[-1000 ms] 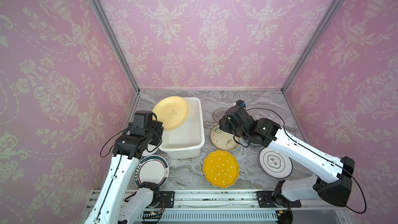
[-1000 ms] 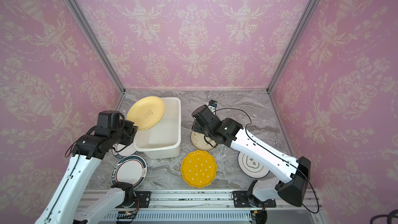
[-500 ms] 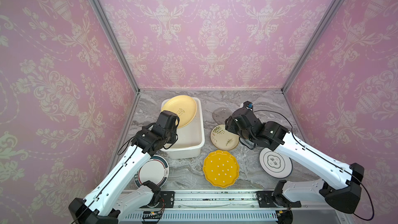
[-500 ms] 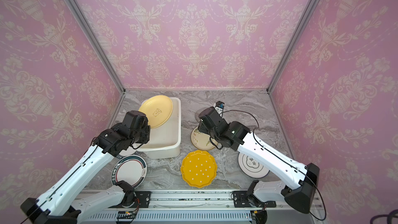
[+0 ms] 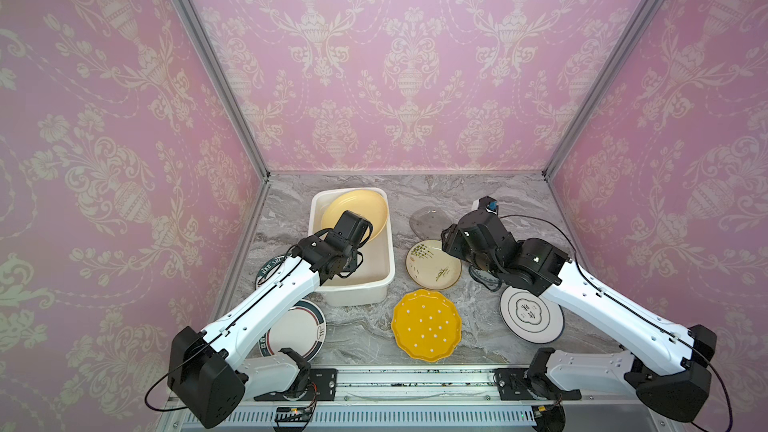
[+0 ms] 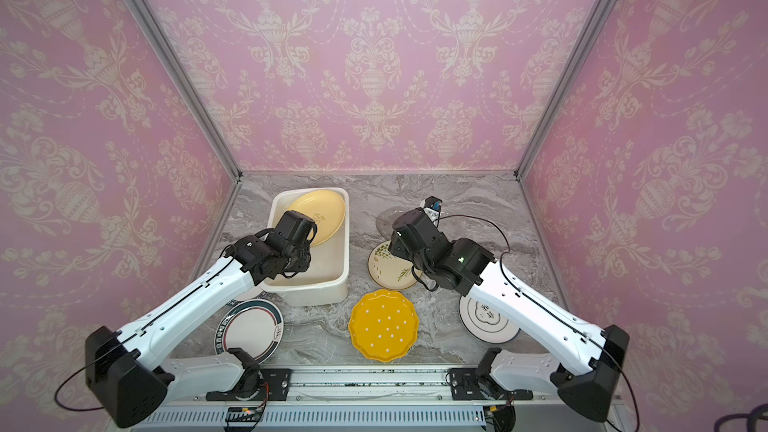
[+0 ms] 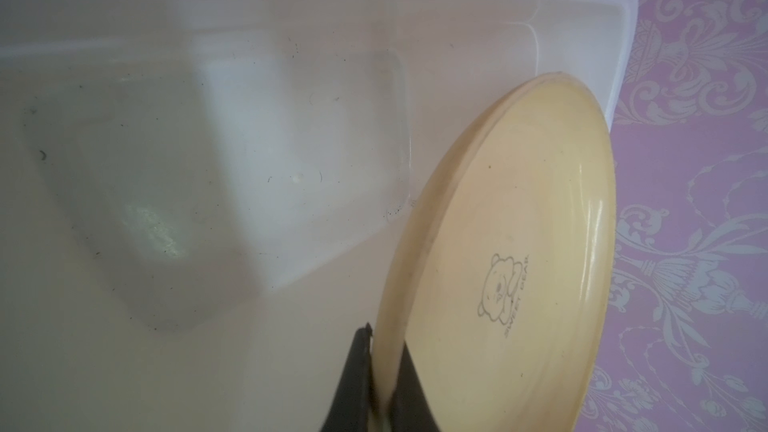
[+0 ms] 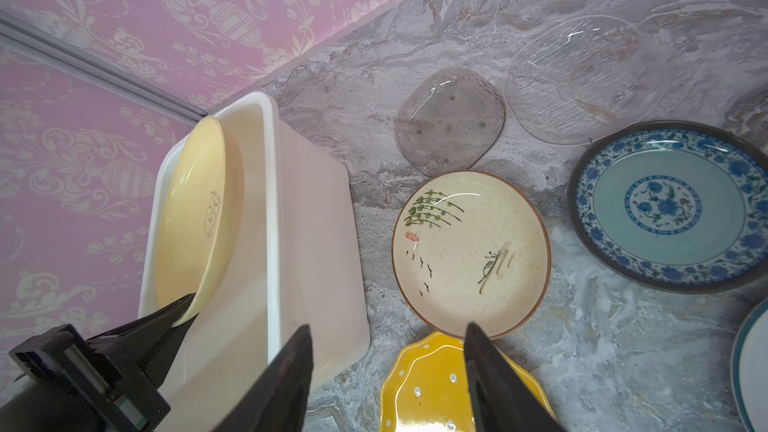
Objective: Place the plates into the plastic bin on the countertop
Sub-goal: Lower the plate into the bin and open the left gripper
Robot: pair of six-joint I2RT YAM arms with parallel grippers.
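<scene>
The bottom of the bin is bare below my left gripper. My left gripper will next lower the pale yellow plate onto the bin's bottom and let go of the plate's rim there.
My left gripper (image 7: pixel 384 338) is shut on the rim of a pale yellow plate (image 5: pixel 357 207) with a small bear print. The plate hangs steeply tilted inside the white plastic bin (image 5: pixel 353 297), toward its far end. The right wrist view shows the same grip (image 8: pixel 183 309). My right gripper (image 8: pixel 387 326) hovers open and empty over the grey countertop (image 5: pixel 478 201), near the edge of a cream plate with green sprigs (image 5: pixel 434 265). In front of that lies a dotted yellow scalloped plate (image 5: pixel 426 324).
A white dark-rimmed plate (image 5: pixel 530 313) lies under my right arm. A blue-patterned plate (image 8: pixel 669 205) lies to the right of the cream one, and two clear glass plates (image 8: pixel 451 122) (image 8: pixel 582 81) lie behind. Two banded white plates (image 5: pixel 297 330) (image 5: pixel 270 270) lie left of the bin.
My left arm has swung right and down, carrying the yellow plate from above the bin's left rim into the bin. My right gripper has drawn back to the right, uncovering the sprig plate.
</scene>
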